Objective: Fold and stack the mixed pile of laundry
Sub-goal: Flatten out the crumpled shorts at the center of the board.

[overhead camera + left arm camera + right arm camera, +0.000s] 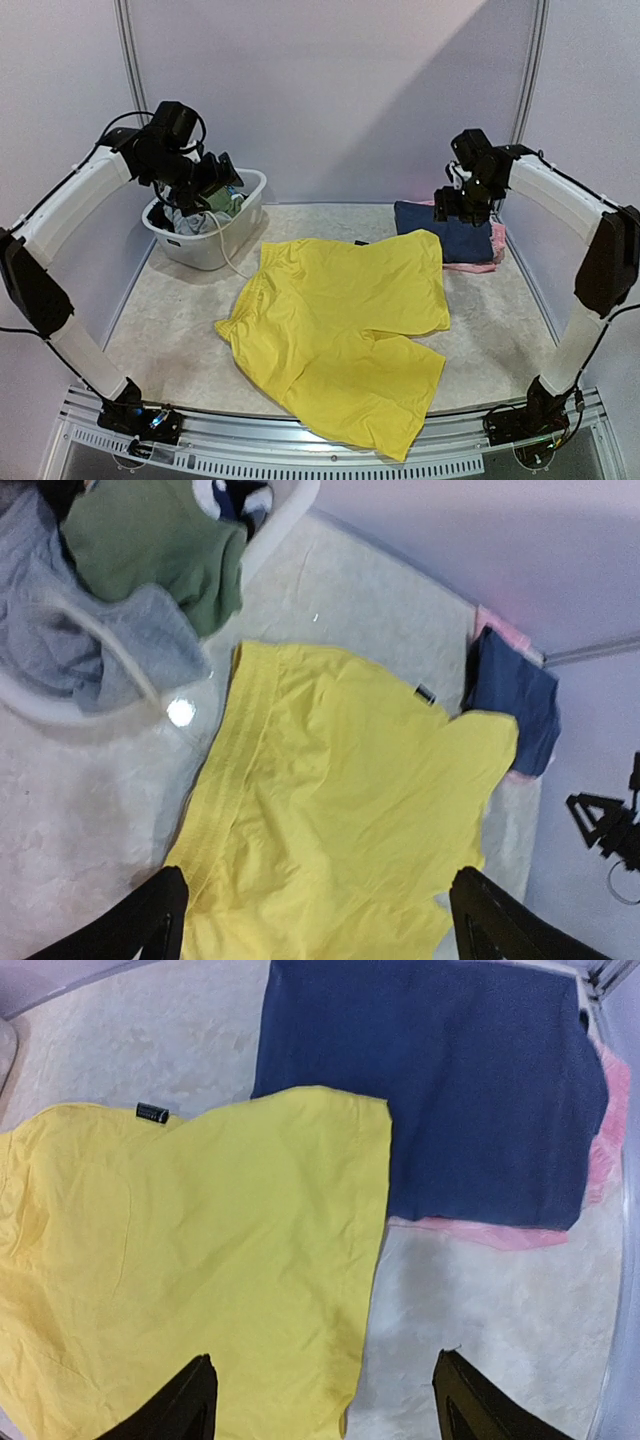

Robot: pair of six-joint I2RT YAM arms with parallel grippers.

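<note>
My left gripper should move down and back toward my base to pinch the shorts' near waistband corner, because that corner is lower down and sticks out onto the bare tabletop.
Bright yellow shorts lie spread flat in the middle of the table; they also show in the left wrist view and right wrist view. An olive-green garment and grey pieces sit in the white tub. My left gripper hangs open and empty high over the tub; its fingers frame the shorts. My right gripper is open and empty above the shorts' far right leg, with both fingertips showing low in its own view.
A folded navy garment lies on a pink one at the back right; both show in the right wrist view, navy on pink. A white drawstring trails from the tub. Walls enclose the table.
</note>
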